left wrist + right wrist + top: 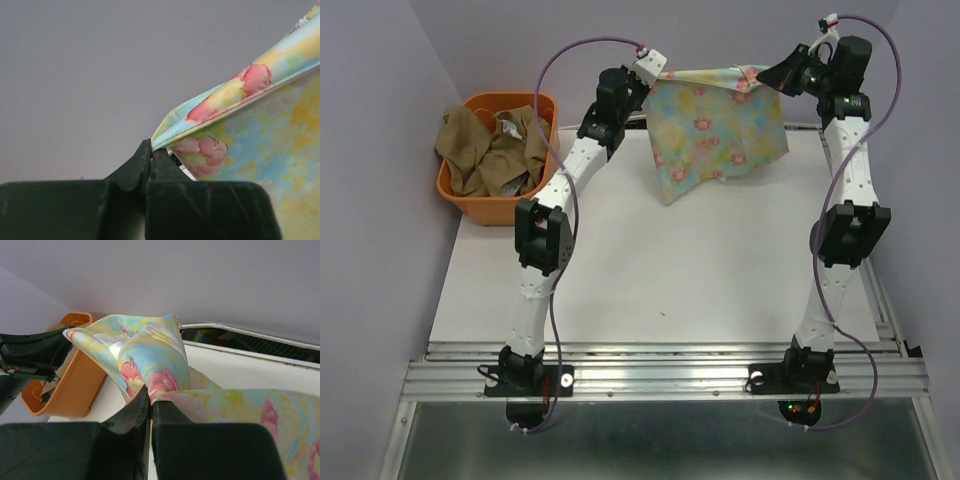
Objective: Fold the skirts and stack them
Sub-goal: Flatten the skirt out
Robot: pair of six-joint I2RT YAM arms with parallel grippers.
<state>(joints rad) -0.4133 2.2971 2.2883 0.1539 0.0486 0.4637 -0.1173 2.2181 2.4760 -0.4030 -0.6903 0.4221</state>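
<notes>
The skirt's corner goes down and back over the bare white tabletop next for my right gripper to release, because the skirt still hangs stretched in the air.
The pastel floral skirt [718, 132] hangs in the air above the far edge of the table, stretched between my two grippers. My left gripper [658, 76] is shut on its left top corner; in the left wrist view the cloth [250, 120] comes out of the closed jaws [150, 150]. My right gripper [772, 78] is shut on the right top corner, where bunched cloth [150, 360] sits in the closed jaws [151, 399]. The tan-brown skirt [485, 150] lies crumpled in the orange basket [480, 208]. The plaid skirt is not clearly visible.
The orange basket stands at the far left of the white table [660, 280] and also shows in the right wrist view [75, 385]. A metal rail [660, 375] runs along the near edge. Grey walls close in the back and sides.
</notes>
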